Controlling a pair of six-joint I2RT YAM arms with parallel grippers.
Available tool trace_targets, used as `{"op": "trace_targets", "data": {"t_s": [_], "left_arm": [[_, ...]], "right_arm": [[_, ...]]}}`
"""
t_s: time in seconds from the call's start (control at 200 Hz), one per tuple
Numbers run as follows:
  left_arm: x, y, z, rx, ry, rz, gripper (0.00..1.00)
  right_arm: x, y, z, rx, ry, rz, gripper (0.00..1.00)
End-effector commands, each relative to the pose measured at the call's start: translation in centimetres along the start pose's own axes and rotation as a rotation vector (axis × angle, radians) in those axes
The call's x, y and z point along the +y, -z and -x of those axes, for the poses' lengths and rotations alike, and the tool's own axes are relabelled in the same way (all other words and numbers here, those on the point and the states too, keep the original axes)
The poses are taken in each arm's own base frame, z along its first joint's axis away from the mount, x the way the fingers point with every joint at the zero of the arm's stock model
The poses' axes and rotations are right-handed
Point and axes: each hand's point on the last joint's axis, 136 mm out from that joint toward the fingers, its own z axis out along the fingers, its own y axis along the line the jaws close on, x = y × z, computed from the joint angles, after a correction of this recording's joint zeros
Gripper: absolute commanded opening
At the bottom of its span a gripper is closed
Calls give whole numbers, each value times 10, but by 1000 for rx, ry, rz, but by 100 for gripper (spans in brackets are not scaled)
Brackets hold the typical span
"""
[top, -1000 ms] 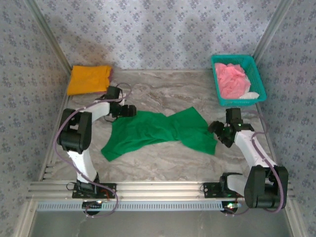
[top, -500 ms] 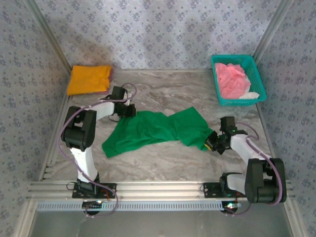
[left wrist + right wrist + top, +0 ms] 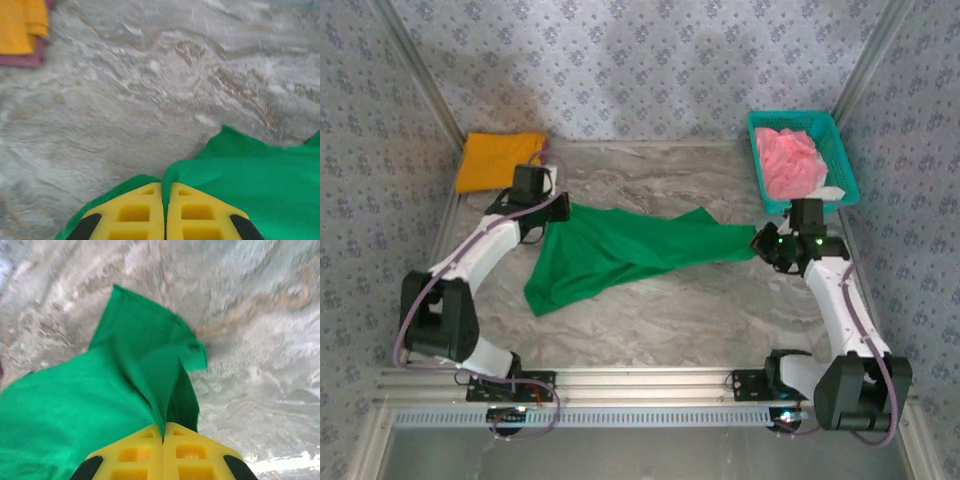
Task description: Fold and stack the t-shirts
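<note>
My right gripper will next lift to spread the bunched shirt, then go down partway to release it still well above the tabletop (image 3: 744, 206) beside the basket's corner, which is outward of my gripper.
The bright green t-shirt (image 3: 620, 250) hangs stretched between my two grippers, and its lower left part trails on the table. My left gripper (image 3: 553, 207) is shut on the shirt's back-left edge; in the left wrist view a green fold (image 3: 250, 175) runs between the yellow fingers (image 3: 135, 212). My right gripper (image 3: 760, 243) is shut on the shirt's right end, where the cloth (image 3: 75, 405) bunches into the closed jaws. The orange-yellow t-shirt (image 3: 500, 160) lies folded at the back left. The pink t-shirt (image 3: 790, 160) lies crumpled in the basket.
The teal mesh basket (image 3: 800, 118) stands at the back right, close behind my right arm. A white scrap (image 3: 828, 193) lies at its front. A dark pink edge (image 3: 25, 59) shows under the orange-yellow shirt (image 3: 20, 22). Patterned walls close in three sides.
Both grippers have shut on the green shirt. Both have moved mainly up, lifting the still bunched shirt between them.
</note>
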Motion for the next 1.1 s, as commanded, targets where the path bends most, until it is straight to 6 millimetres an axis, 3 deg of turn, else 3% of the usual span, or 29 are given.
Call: {"op": "trace_targets", "data": {"t_s": [0.0,0.14,0.175,0.285,0.475,0.735,0.844,0.979,1.094], "left_arm": [[17,18,2,-31,-12,73,0],[22,45,17,-97,-16,96,0],[20,53,21,-122,-22,90,0],[10,84,41,-217,-43,55,0],[-23,159,72,-403,-80,-83,0],[-67,294,86,-659,-180,-263,0],[-80,342,90,-714,-210,-313,0],[-97,387,99,-768,-232,-386,0],[-103,406,106,-789,-242,-406,0]], "right_arm": [[4,29,20,-53,54,-21,0],[26,61,53,-176,91,22,0],[42,76,67,-222,114,63,0],[70,97,82,-292,165,152,0],[102,144,79,-406,290,254,0],[131,254,41,-651,443,417,0],[137,289,31,-708,466,437,0],[148,318,28,-758,476,475,0],[152,337,31,-803,465,480,0]]}}
